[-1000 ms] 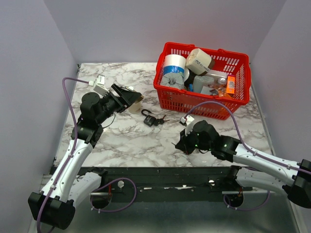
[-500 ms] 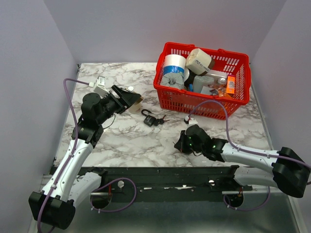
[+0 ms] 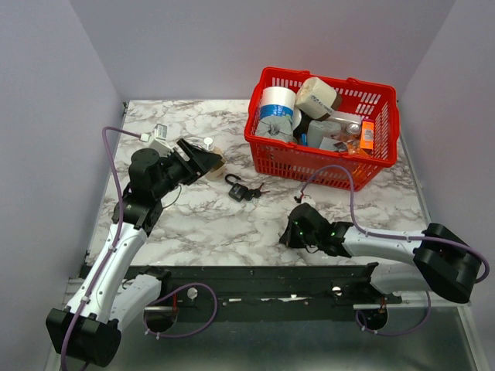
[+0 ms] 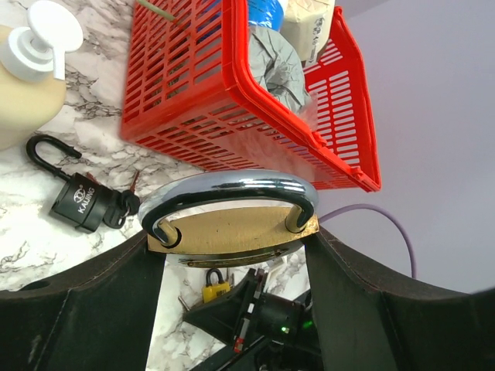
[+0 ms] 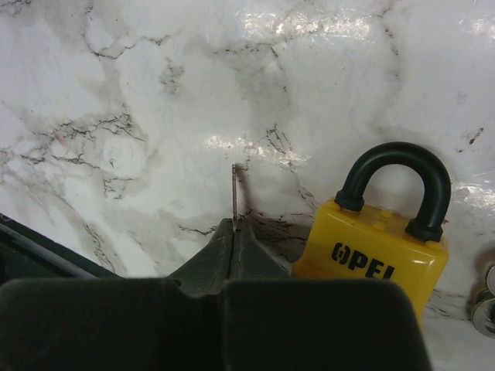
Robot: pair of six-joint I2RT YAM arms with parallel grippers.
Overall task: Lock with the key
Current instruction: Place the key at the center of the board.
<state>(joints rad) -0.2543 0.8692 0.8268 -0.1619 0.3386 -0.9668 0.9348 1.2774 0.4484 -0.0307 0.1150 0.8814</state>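
My left gripper should lower back toward the silver key point(image 5: 234, 193) and release the brass padlock on the empty marble beside it.
My left gripper point(image 3: 203, 163) is shut on a brass padlock point(image 4: 232, 229) with a chrome shackle and holds it above the table at the left, shackle up in the left wrist view. My right gripper point(image 3: 288, 232) lies low on the marble near the front and is shut on a thin silver key point(image 5: 234, 193), whose blade sticks out past the fingertips. A yellow padlock point(image 5: 379, 249) with a black shackle lies on the table just right of that key; it also shows in the left wrist view point(image 4: 214, 291). A black padlock point(image 3: 238, 189) with keys attached lies mid-table.
A red basket point(image 3: 325, 166) full of tape rolls and other items stands at the back right. A cream pump bottle point(image 4: 23, 77) lies by the left gripper. The table's dark front rail point(image 3: 255, 278) runs just in front of the right gripper.
My right arm has stretched out lower and flatter over the table, its gripper staying near the front edge. My left gripper with the brass padlock has shifted slightly to the left.
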